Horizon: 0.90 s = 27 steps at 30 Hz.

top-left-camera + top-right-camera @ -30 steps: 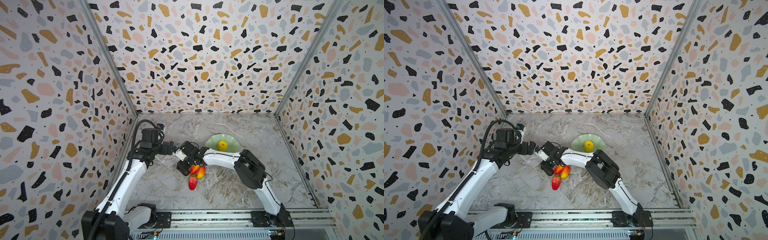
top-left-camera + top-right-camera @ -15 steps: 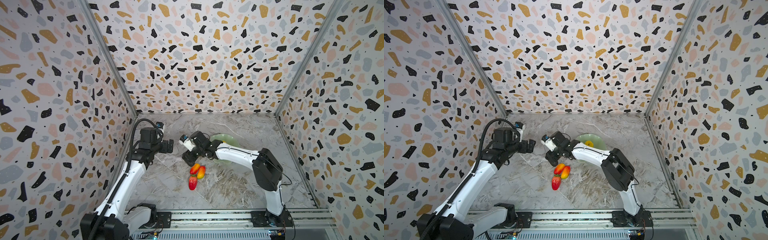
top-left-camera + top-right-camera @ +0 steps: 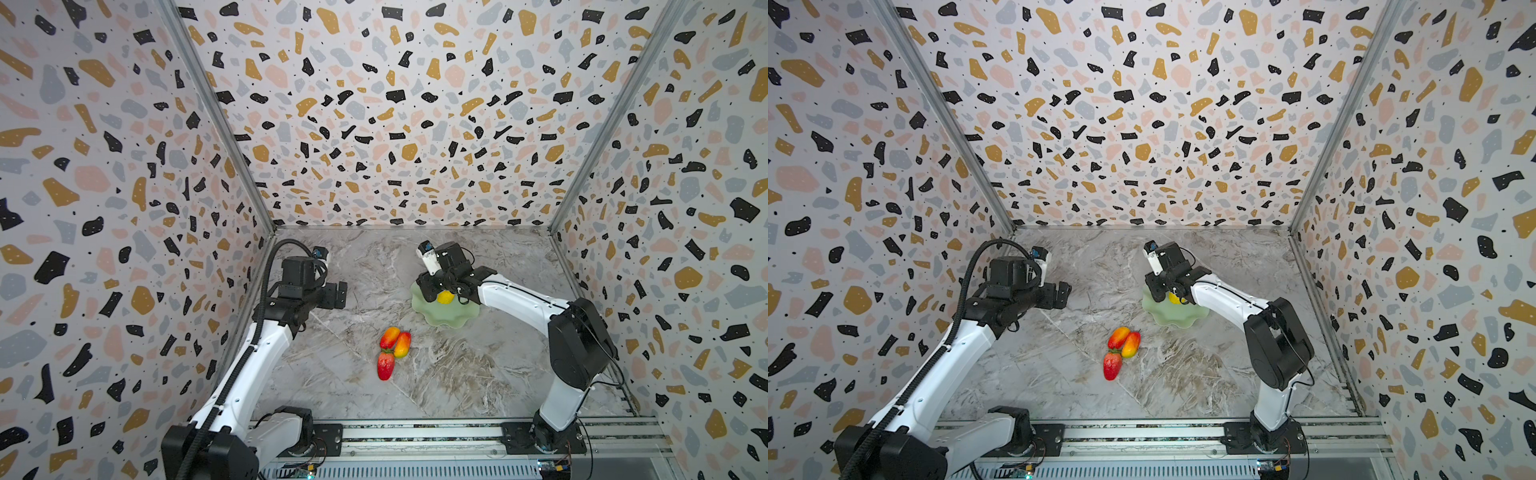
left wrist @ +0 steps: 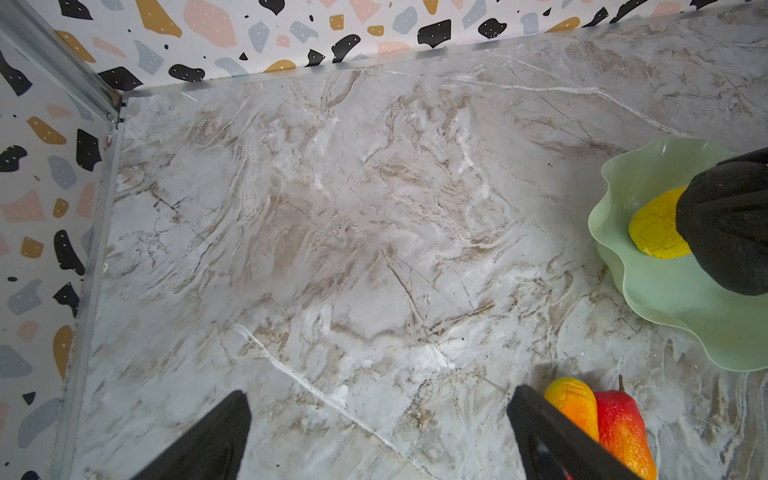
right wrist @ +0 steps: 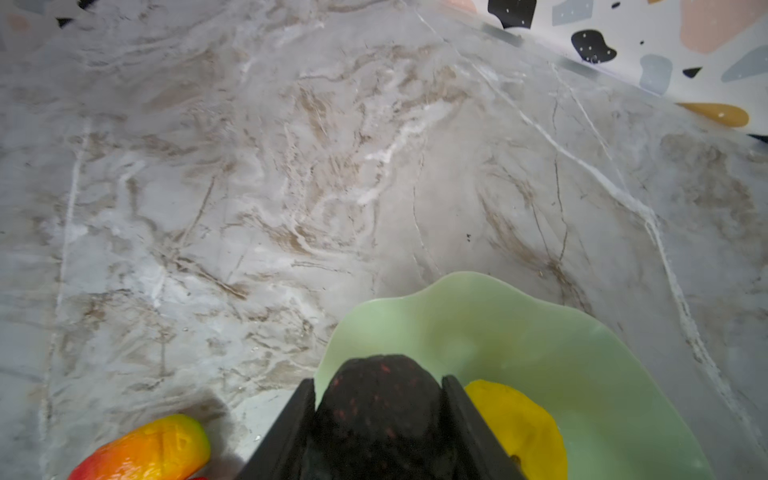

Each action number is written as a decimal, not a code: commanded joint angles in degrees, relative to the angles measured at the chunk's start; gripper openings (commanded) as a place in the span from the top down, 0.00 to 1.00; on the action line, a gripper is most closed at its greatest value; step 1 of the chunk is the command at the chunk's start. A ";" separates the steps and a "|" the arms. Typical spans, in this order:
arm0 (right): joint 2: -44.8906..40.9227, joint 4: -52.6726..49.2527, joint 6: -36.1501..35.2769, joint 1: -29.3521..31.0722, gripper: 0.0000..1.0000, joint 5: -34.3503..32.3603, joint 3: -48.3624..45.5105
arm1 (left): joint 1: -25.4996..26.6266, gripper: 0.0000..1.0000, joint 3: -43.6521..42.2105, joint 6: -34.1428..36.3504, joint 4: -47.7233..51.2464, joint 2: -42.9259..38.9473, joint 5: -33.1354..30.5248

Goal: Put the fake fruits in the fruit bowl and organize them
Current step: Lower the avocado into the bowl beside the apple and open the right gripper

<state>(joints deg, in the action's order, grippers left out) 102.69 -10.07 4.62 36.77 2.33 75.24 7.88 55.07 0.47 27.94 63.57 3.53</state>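
Note:
My right gripper will next lower the dark oval fruit to the bare bottom of the bowl beside the yellow fruit and let go, since that green patch is empty.
My right gripper (image 5: 378, 386) is shut on the dark blackish oval fruit (image 5: 378, 407) and holds it over the back-left part of the mint-green fruit bowl (image 5: 540, 332), beside the yellow fruit (image 5: 515, 424) lying in it. In both top views the right gripper (image 3: 434, 291) (image 3: 1162, 291) covers part of the bowl (image 3: 449, 313) (image 3: 1179, 316). Two red-to-yellow fruits (image 3: 389, 337) (image 3: 402, 344) and the strawberry (image 3: 385, 365) lie together on the marble in front of the bowl. My left gripper (image 4: 379, 397) is open and empty, left of the bowl (image 3: 341, 294).
Patterned walls close in the marble floor on three sides, and the left wall's metal rail (image 4: 89, 266) runs near my left gripper. A rail with both arm bases (image 3: 415, 436) runs along the front edge.
My right gripper has lifted away from the fruit cluster and swung right to the bowl, carrying the dark fruit. The left gripper has hardly moved.

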 commanded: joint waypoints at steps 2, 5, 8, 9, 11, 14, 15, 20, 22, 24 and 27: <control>0.80 0.72 0.32 -0.12 0.77 -2.95 0.10 | -0.23 0.00 -0.40 0.52 -0.32 0.06 -0.80; 1.90 1.94 0.77 -0.12 0.77 -2.94 -0.66 | -0.23 0.00 -0.49 0.51 -0.35 -0.03 -0.72; 2.81 2.72 0.87 -0.12 0.75 -3.20 -1.19 | -0.23 0.00 -0.49 0.52 -0.35 -0.08 -0.72; 3.10 2.92 0.91 -0.12 0.74 -3.41 -1.47 | -0.23 0.00 -0.49 0.54 -0.35 -0.09 -0.76; 3.41 3.03 0.86 -0.12 0.73 -3.76 -1.69 | -0.23 0.00 -0.49 0.56 -0.35 -0.03 -0.67; 3.65 3.47 0.89 -0.12 0.71 -4.00 -2.25 | -0.23 0.00 -0.49 0.51 -0.32 -0.03 -0.67; 3.73 3.60 0.87 -0.12 0.69 -4.05 -2.47 | -0.23 0.00 -0.49 0.50 -0.38 -0.03 -0.63; 4.08 4.12 0.87 0.01 0.66 -4.09 -3.32 | -0.23 0.01 -0.49 0.55 -0.36 0.15 -0.59; 4.18 4.26 0.85 0.05 0.64 -4.16 -3.44 | -0.23 0.01 -0.49 0.52 -0.39 0.15 -0.61; 4.14 4.18 0.76 0.18 0.60 -4.24 -3.39 | -0.23 0.01 -0.49 0.55 -0.40 0.15 -0.56; 3.82 3.85 0.40 0.23 0.55 -4.44 -3.10 | -0.23 0.01 -0.49 0.53 -0.35 0.15 -0.54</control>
<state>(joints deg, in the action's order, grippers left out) 107.31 -6.74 5.04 36.75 -1.17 72.10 7.88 55.07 0.47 28.25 63.57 3.53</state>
